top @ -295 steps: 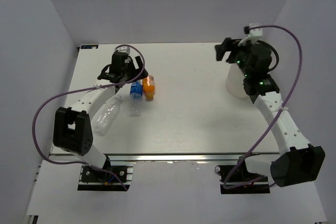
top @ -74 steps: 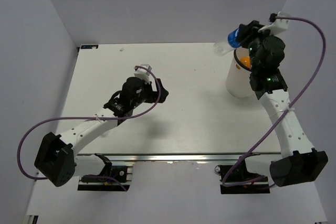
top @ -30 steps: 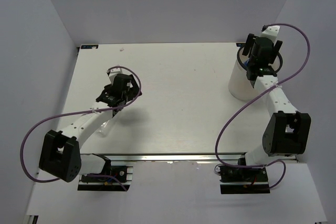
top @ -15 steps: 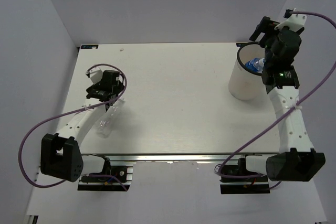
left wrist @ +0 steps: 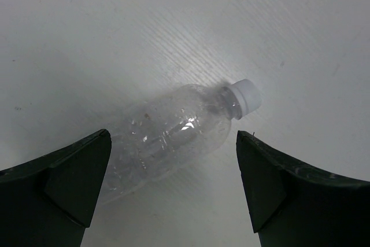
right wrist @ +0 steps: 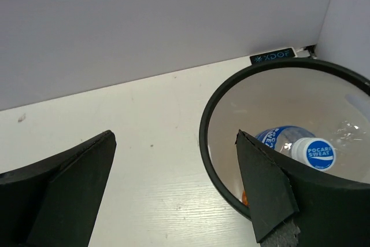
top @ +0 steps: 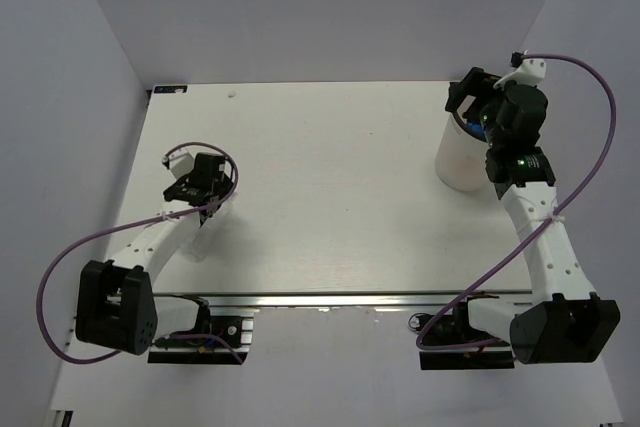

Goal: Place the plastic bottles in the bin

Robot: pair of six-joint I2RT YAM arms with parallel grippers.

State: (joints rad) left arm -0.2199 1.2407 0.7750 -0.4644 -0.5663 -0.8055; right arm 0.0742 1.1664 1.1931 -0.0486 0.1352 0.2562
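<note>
The clear bottle lies at a slant below the left gripper, so the gripper needs to go down and turn to close squarely across the bottle's body (top: 206, 233) (left wrist: 159, 142).
A clear unlabelled plastic bottle (left wrist: 167, 134) with a white cap (left wrist: 245, 98) lies on its side on the white table. My left gripper (left wrist: 173, 138) hangs open over it, with a finger on either side of its body and neither touching it; in the top view this gripper (top: 198, 183) is at the table's left. The white bin (top: 455, 162) stands at the far right, and inside it lie a blue-labelled bottle with a blue-printed white cap (right wrist: 312, 153) and a sliver of orange (right wrist: 244, 198). My right gripper (right wrist: 173, 137) is open and empty, above the bin's black rim (right wrist: 203, 134).
Grey walls close the table in at the back and on both sides. The bin stands near the right wall. Purple cables loop from both arms.
The right gripper has let the blue-labelled bottle fall into the bin and has moved left, still above the rim. The left gripper has moved left and nearer, over the clear bottle.
</note>
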